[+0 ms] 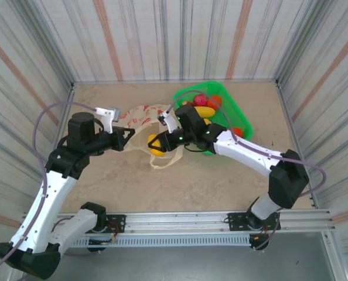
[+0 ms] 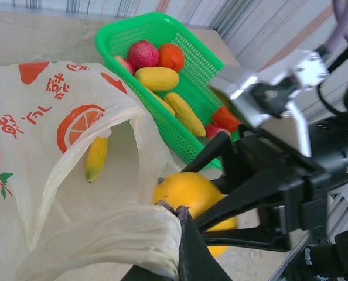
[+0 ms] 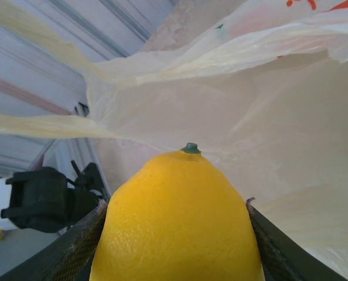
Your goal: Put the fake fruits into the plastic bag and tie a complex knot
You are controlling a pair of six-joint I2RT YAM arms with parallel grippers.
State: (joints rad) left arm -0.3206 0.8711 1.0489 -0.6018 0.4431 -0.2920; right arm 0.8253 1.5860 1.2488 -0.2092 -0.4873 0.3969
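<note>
My right gripper pushes outward past the lifted rim next and releases the yellow fruit in the bag's open inside, as that lies outward of the gripper.
The cream plastic bag with red and orange fruit prints lies left of centre, its mouth facing right. My left gripper is shut on a bunched strip of the bag's rim and lifts it. A small yellow banana lies inside the bag. My right gripper is shut on a yellow lemon-like fruit just at the bag's mouth. In the right wrist view the fruit sits between both fingers, stem end toward the bag's open inside. The left wrist view shows the same fruit beside the lifted rim.
A green plastic basket stands right of the bag, holding a red fruit, an orange one and yellow ones. Striped walls close the table on three sides. A metal rail runs along the near edge.
</note>
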